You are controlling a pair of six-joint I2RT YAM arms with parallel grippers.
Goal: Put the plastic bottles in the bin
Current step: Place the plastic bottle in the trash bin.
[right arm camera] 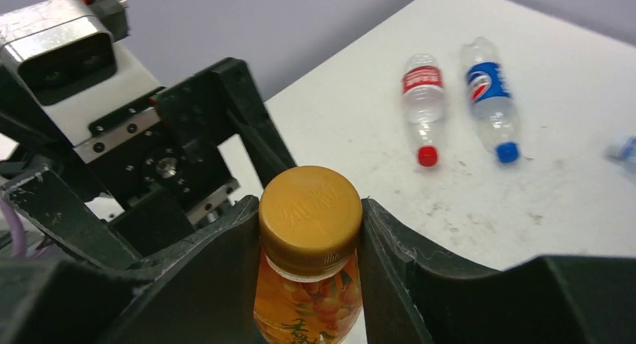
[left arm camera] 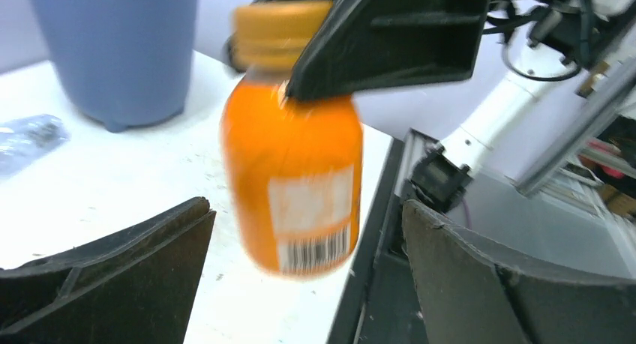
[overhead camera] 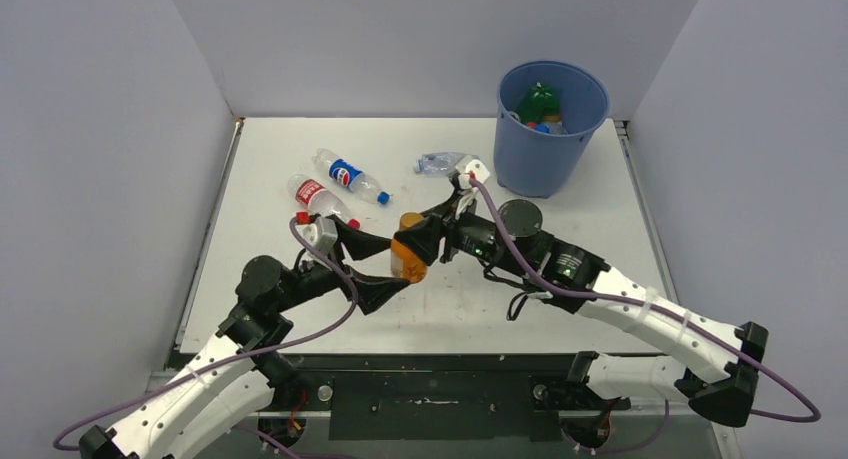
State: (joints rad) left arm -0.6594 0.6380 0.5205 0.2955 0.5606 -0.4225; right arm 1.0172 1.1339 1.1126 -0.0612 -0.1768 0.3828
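I will next carry the juice bottle (overhead camera: 408, 254) outward with my right gripper over the blue bin's opening (overhead camera: 550, 93) and release it, as the bin stands outward of the gripper.
An orange juice bottle (overhead camera: 408, 254) hangs upright above the table's middle. My right gripper (overhead camera: 422, 241) is shut on its gold cap (right arm camera: 310, 217). My left gripper (overhead camera: 385, 269) is open, its fingers on either side of the bottle's body (left arm camera: 292, 175) without touching it. A red-label bottle (overhead camera: 320, 197) and a blue-label bottle (overhead camera: 350, 177) lie on the table at the left; both show in the right wrist view, the red one (right arm camera: 421, 97) beside the blue one (right arm camera: 487, 97). A clear bottle (overhead camera: 438, 163) lies near the blue bin (overhead camera: 548, 129), which holds a green bottle (overhead camera: 538, 101) and others.
The bin stands at the back right of the white table (overhead camera: 300, 309); it also shows in the left wrist view (left arm camera: 120, 52). Grey walls close in the back and both sides. The two arms meet over the table's middle.
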